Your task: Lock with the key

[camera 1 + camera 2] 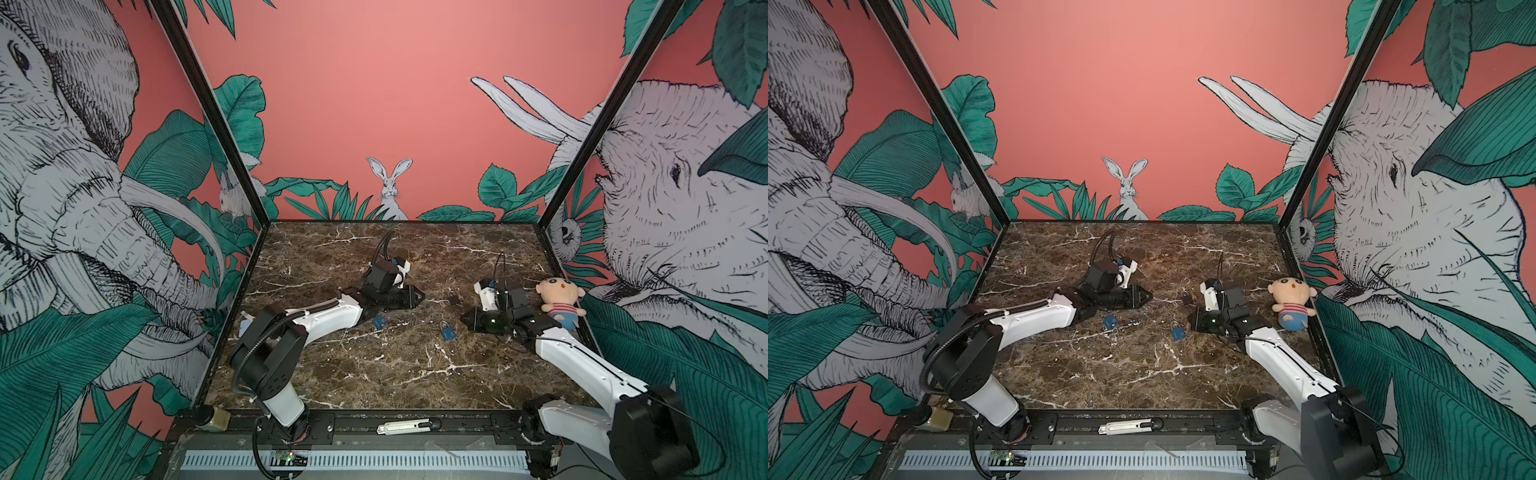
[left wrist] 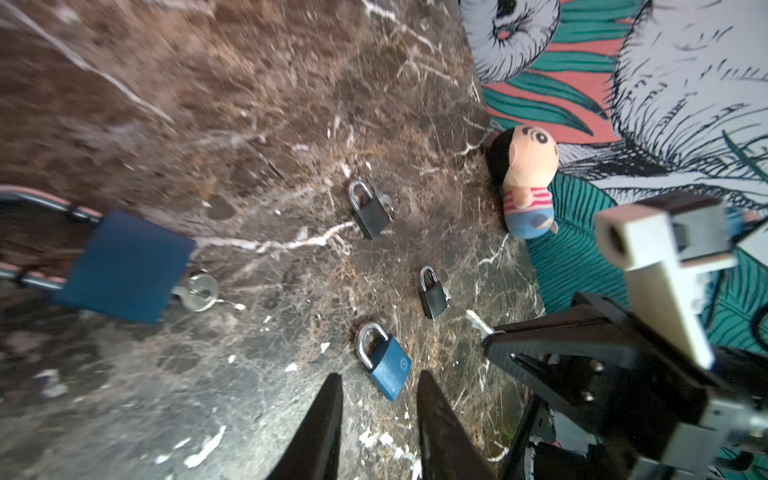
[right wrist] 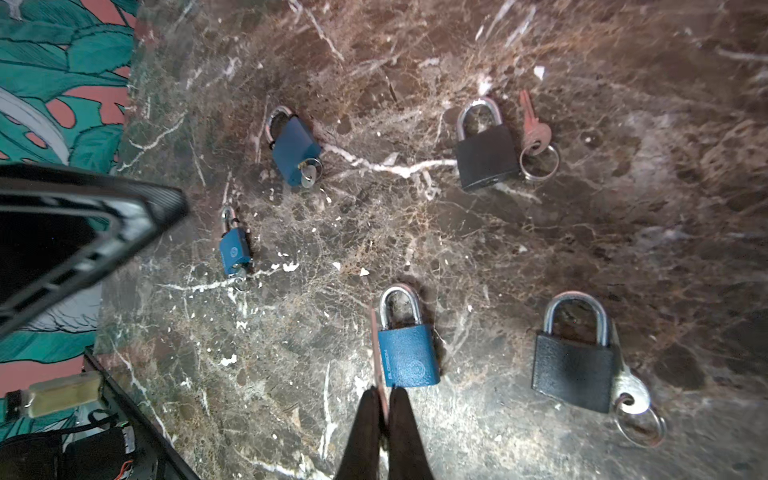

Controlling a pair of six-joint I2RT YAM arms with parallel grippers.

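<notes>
I next need to lower the key in my right gripper onto the clear part of the tabletop beside the blue padlock, toward the nearest black padlock, and let it go.
My right gripper [image 3: 384,392] is shut on the key [image 3: 378,353]. Its thin blade sticks out past the fingertips, edge-on, along the side of a blue padlock [image 3: 409,357] lying flat with its shackle pointing away. In the left wrist view the key [image 2: 478,322] shows as a small silvery tip ahead of the right gripper [image 2: 492,338]. My left gripper [image 2: 379,378] stands open and holds nothing, with the same blue padlock [image 2: 386,365] just beyond its fingertips. Both top views show this padlock [image 1: 447,332] [image 1: 1177,333] between the left gripper [image 1: 422,296] and the right gripper [image 1: 463,318].
Other padlocks lie around: a black one with a ringed key [image 3: 573,365], another black one [image 3: 484,156], a blue one with a key in it [image 3: 295,149] and a small blue one [image 3: 235,249]. A plush doll [image 1: 561,299] sits against the right wall. A box cutter [image 1: 405,428] lies on the front rail.
</notes>
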